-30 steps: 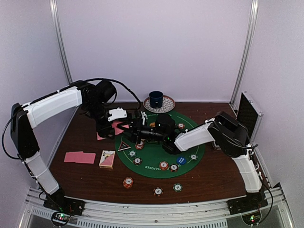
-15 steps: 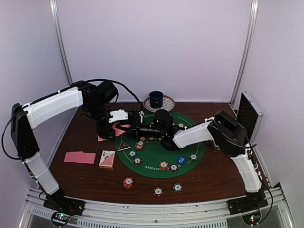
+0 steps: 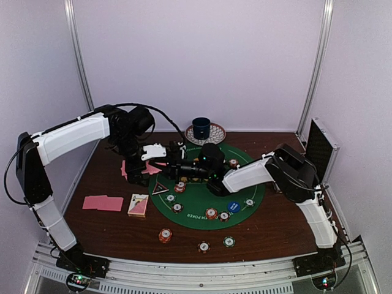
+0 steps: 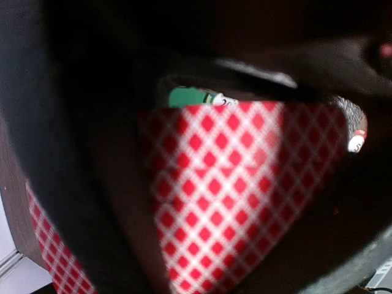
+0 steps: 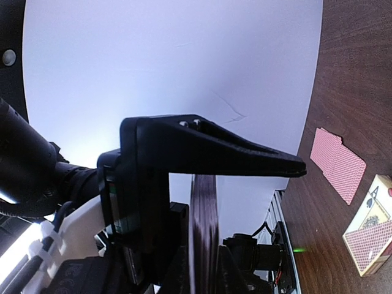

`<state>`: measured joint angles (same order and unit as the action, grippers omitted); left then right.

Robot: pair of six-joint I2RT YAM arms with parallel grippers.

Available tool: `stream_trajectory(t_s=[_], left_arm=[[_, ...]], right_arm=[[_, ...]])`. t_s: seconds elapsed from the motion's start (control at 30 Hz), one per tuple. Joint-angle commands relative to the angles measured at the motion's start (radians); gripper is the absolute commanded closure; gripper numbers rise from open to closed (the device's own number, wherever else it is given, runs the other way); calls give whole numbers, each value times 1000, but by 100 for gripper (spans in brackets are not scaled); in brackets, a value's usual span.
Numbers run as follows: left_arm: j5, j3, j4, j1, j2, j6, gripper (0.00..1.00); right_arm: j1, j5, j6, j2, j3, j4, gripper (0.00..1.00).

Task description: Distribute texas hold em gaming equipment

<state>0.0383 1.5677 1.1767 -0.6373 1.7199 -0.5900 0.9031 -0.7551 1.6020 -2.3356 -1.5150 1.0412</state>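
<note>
My right gripper lowers to the right in the top view next, fingers tipping down, over the mat's middle, which lies below it and is bare of chips.
My two grippers meet above the left rim of the green mat (image 3: 202, 202). The left gripper (image 3: 145, 174) stands open, its dark fingers (image 4: 79, 184) spread wide either side of a red-diamond-backed playing card (image 4: 245, 196) that fills the left wrist view. The right gripper (image 3: 184, 167) is shut on the playing cards (image 5: 202, 233), seen edge-on below the left gripper's finger (image 5: 214, 150). More pink cards (image 3: 125, 170) lie on the table under the left arm. Two cards (image 3: 103, 203) and a card box (image 3: 138, 205) lie at the left. Chips (image 3: 211, 213) sit on the mat.
A black-red triangle marker (image 3: 160, 188) and a blue disc (image 3: 233, 206) lie on the mat. Loose chips (image 3: 165, 235) (image 3: 204, 247) (image 3: 228, 241) sit near the front. A dark blue cup (image 3: 201, 127) on a saucer stands at the back. A black case (image 3: 320, 147) stands at the right edge.
The left gripper has opened wide and let go of the cards, while the right gripper has closed on them. Both grippers have hardly shifted.
</note>
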Motion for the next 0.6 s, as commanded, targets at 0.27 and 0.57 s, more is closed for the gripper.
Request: stream_trajectory(t_s=[0.27, 0.57], left_arm=[[109, 35, 30, -4, -71, 70, 2], [-88, -1, -100, 25, -232, 140, 2]], right_arm=[[-29, -25, -31, 45, 82, 109, 100], [-80, -91, -152, 116, 166, 8, 100]])
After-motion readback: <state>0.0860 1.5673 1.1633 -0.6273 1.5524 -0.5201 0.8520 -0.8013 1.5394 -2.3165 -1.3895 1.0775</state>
